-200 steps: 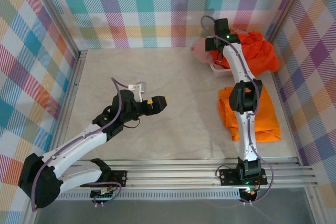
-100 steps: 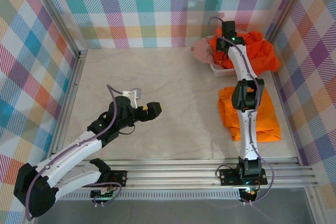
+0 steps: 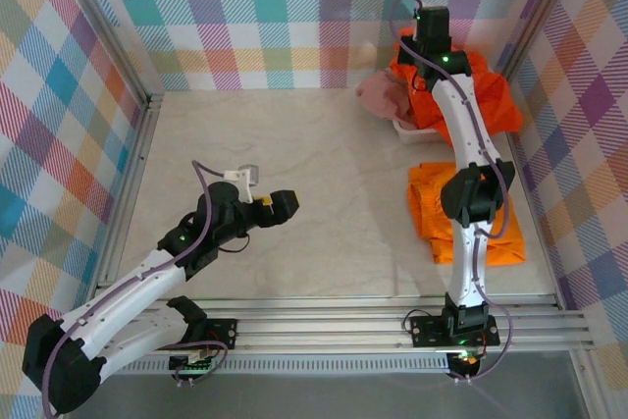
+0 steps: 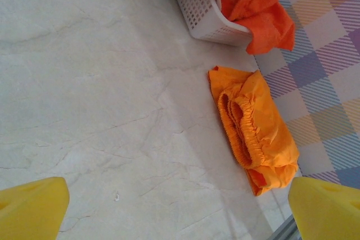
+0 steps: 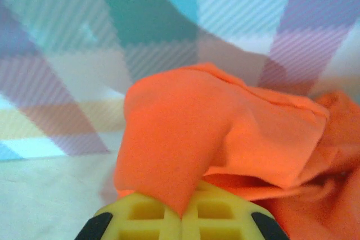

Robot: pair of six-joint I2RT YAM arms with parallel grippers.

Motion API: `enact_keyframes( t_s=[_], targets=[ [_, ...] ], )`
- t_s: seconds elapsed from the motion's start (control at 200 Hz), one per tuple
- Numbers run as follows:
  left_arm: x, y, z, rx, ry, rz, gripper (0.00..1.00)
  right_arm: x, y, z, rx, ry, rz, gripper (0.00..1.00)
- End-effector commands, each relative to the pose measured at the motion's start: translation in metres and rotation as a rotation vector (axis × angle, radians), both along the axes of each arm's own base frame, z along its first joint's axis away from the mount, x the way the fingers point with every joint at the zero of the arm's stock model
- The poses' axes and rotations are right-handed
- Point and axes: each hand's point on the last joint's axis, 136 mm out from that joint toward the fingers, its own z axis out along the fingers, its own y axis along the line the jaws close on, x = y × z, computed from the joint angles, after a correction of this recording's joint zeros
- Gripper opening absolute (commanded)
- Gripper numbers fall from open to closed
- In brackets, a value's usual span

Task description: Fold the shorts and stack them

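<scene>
My right gripper swings sideways off the basket (image 3: pixel 405 129) next and releases the orange fold over the bare table toward my left gripper, since a clear place lies there.
One pair of orange shorts (image 3: pixel 469 215) lies folded on the table at the right, also in the left wrist view (image 4: pixel 253 130). A second orange pair (image 3: pixel 491 95) spills over a white mesh basket (image 3: pixel 405 129), with pink shorts (image 3: pixel 381 97) beside it. My right gripper (image 3: pixel 420 56) is raised over the basket, near the back wall. It is shut on a fold of the orange shorts (image 5: pixel 185 133), with the cloth pinched between the yellow fingertips of that gripper (image 5: pixel 181 217). My left gripper (image 3: pixel 286 204) hovers open over bare table, left of the folded pair, with nothing between its fingers (image 4: pixel 34 206).
The basket (image 4: pixel 199 15) stands at the back right against the checked wall. Metal rails run along the left side and the near edge. Checked walls close in the back and both sides. Bare table lies between the left gripper and the folded shorts.
The right gripper has shut on the orange shorts in the basket and risen toward the back wall, pulling cloth up. The left arm has drawn back a little toward the near left.
</scene>
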Motion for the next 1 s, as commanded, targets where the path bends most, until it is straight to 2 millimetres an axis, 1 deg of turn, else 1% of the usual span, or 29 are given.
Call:
enact_keyframes(
  t_s=[0.0, 0.11, 0.23, 0.335, 0.385, 0.445, 0.5, 0.56, 0.695, 0.75, 0.76, 0.77, 0.775, 0.785, 0.795, 0.8, 0.805, 0.81, 0.825, 0.83, 0.835, 0.85, 0.92, 0.96, 0.995],
  targets=[
    [-0.002, 0.008, -0.007, 0.012, 0.017, 0.026, 1.00, -0.030, 0.041, 0.076, 0.063, -0.180, 0.114, 0.00],
    [-0.003, 0.010, -0.008, 0.011, 0.021, 0.033, 1.00, -0.061, 0.081, 0.110, 0.083, -0.240, 0.241, 0.00],
    [-0.003, 0.011, -0.007, 0.007, 0.020, 0.042, 1.00, -0.102, 0.127, 0.141, 0.109, -0.293, 0.405, 0.00],
    [-0.003, 0.012, -0.007, 0.003, 0.020, 0.049, 1.00, -0.137, 0.166, 0.155, 0.156, -0.303, 0.568, 0.00],
    [-0.002, 0.013, -0.006, 0.002, 0.018, 0.054, 1.00, -0.152, 0.184, 0.156, 0.181, -0.291, 0.646, 0.00],
    [-0.002, 0.015, -0.004, 0.001, 0.011, 0.064, 1.00, -0.168, 0.201, 0.155, 0.213, -0.268, 0.728, 0.00],
    [-0.002, 0.018, -0.002, 0.000, 0.003, 0.080, 1.00, -0.176, 0.213, 0.145, 0.239, -0.222, 0.782, 0.00],
    [-0.003, 0.022, 0.001, -0.004, -0.009, 0.097, 1.00, -0.177, 0.221, 0.128, 0.263, -0.158, 0.805, 0.00],
    [-0.006, 0.032, 0.010, -0.005, -0.039, 0.126, 1.00, -0.180, 0.235, 0.080, 0.298, -0.019, 0.857, 0.00],
    [-0.007, 0.037, 0.012, 0.001, -0.048, 0.144, 1.00, -0.182, 0.239, 0.056, 0.305, 0.036, 0.865, 0.00],
    [-0.007, 0.037, 0.012, 0.001, -0.049, 0.147, 1.00, -0.183, 0.240, 0.050, 0.308, 0.054, 0.870, 0.03],
    [-0.007, 0.038, 0.013, 0.001, -0.051, 0.151, 1.00, -0.184, 0.240, 0.048, 0.308, 0.058, 0.874, 0.05],
    [-0.007, 0.038, 0.013, 0.001, -0.052, 0.151, 1.00, -0.185, 0.242, 0.043, 0.309, 0.072, 0.881, 0.08],
    [-0.007, 0.039, 0.014, 0.001, -0.054, 0.154, 1.00, -0.185, 0.242, 0.041, 0.308, 0.077, 0.882, 0.09],
    [-0.007, 0.040, 0.014, 0.001, -0.055, 0.158, 1.00, -0.187, 0.244, 0.037, 0.310, 0.088, 0.895, 0.14],
    [-0.007, 0.040, 0.014, 0.002, -0.056, 0.159, 1.00, -0.189, 0.245, 0.032, 0.308, 0.103, 0.906, 0.20],
    [-0.007, 0.040, 0.015, 0.002, -0.057, 0.160, 1.00, -0.190, 0.246, 0.030, 0.309, 0.108, 0.911, 0.22],
    [-0.007, 0.041, 0.015, 0.002, -0.058, 0.162, 1.00, -0.192, 0.247, 0.029, 0.310, 0.114, 0.917, 0.23],
    [-0.007, 0.041, 0.016, 0.002, -0.060, 0.165, 1.00, -0.195, 0.249, 0.021, 0.307, 0.137, 0.930, 0.31],
    [-0.007, 0.042, 0.017, 0.001, -0.063, 0.165, 1.00, -0.195, 0.249, 0.021, 0.307, 0.137, 0.930, 0.31],
    [-0.007, 0.042, 0.018, -0.001, -0.064, 0.166, 1.00, -0.196, 0.250, 0.017, 0.306, 0.150, 0.935, 0.35],
    [-0.007, 0.043, 0.020, -0.003, -0.069, 0.171, 1.00, -0.199, 0.252, 0.011, 0.302, 0.170, 0.941, 0.39],
    [-0.007, 0.045, 0.031, -0.015, -0.088, 0.178, 1.00, -0.211, 0.253, -0.012, 0.264, 0.232, 0.939, 0.53],
    [-0.007, 0.047, 0.036, -0.013, -0.094, 0.191, 1.00, -0.214, 0.248, -0.025, 0.241, 0.257, 0.914, 0.59],
    [-0.005, 0.051, 0.039, 0.001, -0.088, 0.214, 1.00, -0.218, 0.242, -0.030, 0.235, 0.260, 0.886, 0.63]
  ],
)
